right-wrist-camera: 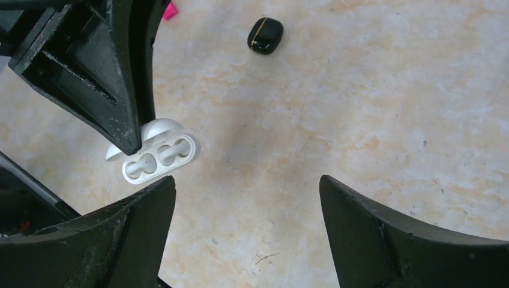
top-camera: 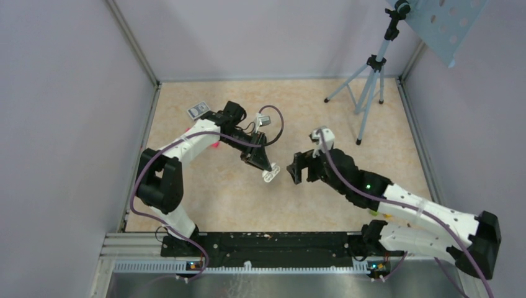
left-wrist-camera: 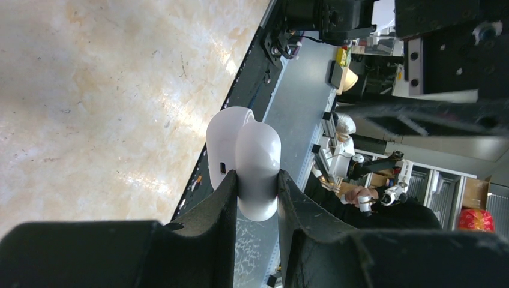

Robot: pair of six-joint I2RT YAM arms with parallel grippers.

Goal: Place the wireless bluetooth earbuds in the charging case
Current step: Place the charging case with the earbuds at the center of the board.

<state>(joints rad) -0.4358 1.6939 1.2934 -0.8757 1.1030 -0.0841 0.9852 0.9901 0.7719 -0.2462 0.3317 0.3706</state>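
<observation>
My left gripper carries the case to its right in the top view next, then lowers and releases it on the tabletop below, clear of the black pod.
The white charging case [top-camera: 271, 174] is held off the table in my left gripper [top-camera: 265, 166], which is shut on it. In the left wrist view the fingers pinch the case body [left-wrist-camera: 258, 150] and its lid [left-wrist-camera: 223, 141] is swung open. My left gripper [left-wrist-camera: 257, 177] points toward the front edge of the table. In the right wrist view the open case [right-wrist-camera: 159, 157] shows two wells, each with a white rounded shape that looks like an earbud seated in it. My right gripper [right-wrist-camera: 247, 180] is open and empty, just right of the case [top-camera: 296, 166].
A small black glossy pod [right-wrist-camera: 265, 35] lies on the table beyond the case. A pink bit [right-wrist-camera: 171, 11] lies near it. A grey patterned card-like box [top-camera: 198, 110] lies at the back left. A tripod [top-camera: 369, 81] stands at the back right.
</observation>
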